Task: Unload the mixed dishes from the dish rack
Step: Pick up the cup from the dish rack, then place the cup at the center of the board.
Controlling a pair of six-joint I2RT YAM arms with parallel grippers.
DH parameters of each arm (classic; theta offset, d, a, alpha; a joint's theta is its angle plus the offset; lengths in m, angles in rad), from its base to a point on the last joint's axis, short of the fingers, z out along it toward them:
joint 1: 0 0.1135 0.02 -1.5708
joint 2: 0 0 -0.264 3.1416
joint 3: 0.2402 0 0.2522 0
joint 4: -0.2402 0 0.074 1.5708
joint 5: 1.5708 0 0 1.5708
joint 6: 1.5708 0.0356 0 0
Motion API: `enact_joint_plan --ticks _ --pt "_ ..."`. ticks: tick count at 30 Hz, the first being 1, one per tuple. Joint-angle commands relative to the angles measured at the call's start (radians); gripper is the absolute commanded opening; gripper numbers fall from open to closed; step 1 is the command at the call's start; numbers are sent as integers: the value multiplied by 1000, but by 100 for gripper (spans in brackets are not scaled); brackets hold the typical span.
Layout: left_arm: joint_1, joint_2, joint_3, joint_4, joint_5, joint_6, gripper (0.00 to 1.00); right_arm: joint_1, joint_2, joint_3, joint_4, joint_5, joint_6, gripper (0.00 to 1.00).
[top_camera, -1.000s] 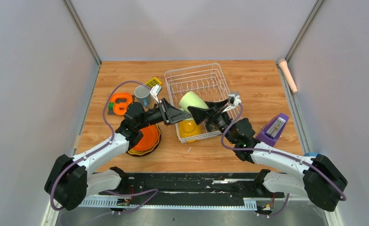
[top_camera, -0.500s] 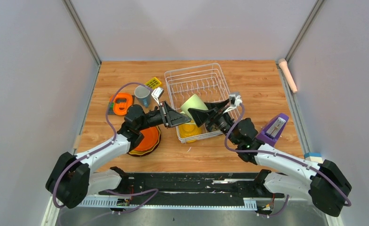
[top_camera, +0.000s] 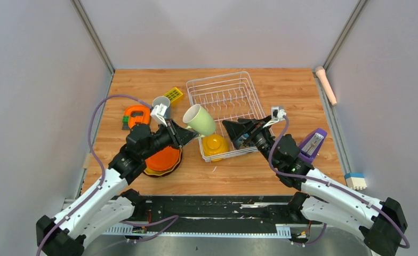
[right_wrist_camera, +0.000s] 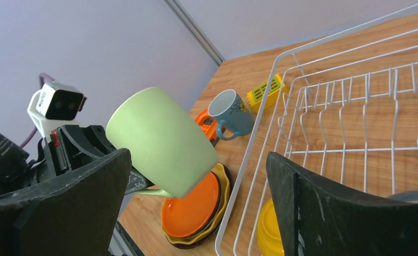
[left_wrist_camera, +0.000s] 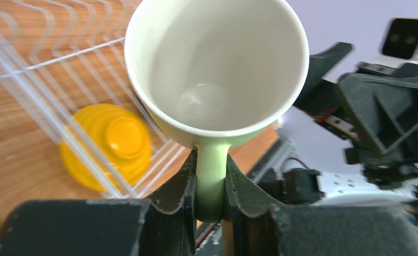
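Note:
I next need to turn my left gripper to stand the tilted mug upright, then lower and release it on the bare tabletop between the blue mug and rack.
My left gripper [top_camera: 188,136] is shut on the handle of the pale green mug [top_camera: 199,119], which hangs tilted above the left edge of the white wire dish rack [top_camera: 225,88]. In the left wrist view the handle sits pinched between the fingers [left_wrist_camera: 185,184] under the mug [left_wrist_camera: 217,64]. My right gripper [top_camera: 233,128] stands open over the rack's near right part, apart from the mug [right_wrist_camera: 161,141]. A yellow bowl [top_camera: 215,145] lies upside down in the rack's near corner. Stacked plates [top_camera: 163,158], orange on top, lie left of the rack. The blue mug [top_camera: 160,106] stands behind them.
A yellow studded brick [top_camera: 174,95] and an orange round gadget [top_camera: 136,114] lie near the blue mug. A purple object [top_camera: 312,143] stands right of the rack. A pink cylinder [top_camera: 326,85] lies along the right wall, and a blue-and-white block [top_camera: 354,180] at the near right.
The left gripper closed on the mug's handle and carried the mug left. The right gripper opened wider and drew back to the right, away from the mug.

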Motion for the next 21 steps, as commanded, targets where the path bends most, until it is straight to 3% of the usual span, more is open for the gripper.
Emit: enact_joint_plan --ticks 1,5,11,16,21 --pt "0 -71 70 -150 -234 149 0 4 -24 5 -77 77 34 100" --pt "-1 -94 86 -312 -524 193 0 5 -21 7 -131 111 47 100" --pt "-1 -47 74 -350 -810 247 0 4 -15 9 -151 125 51 100" --pt "1 52 47 -233 -893 310 0 3 -13 14 -179 125 58 100" --pt "3 151 43 -97 -860 365 0 4 -24 9 -211 133 70 100"
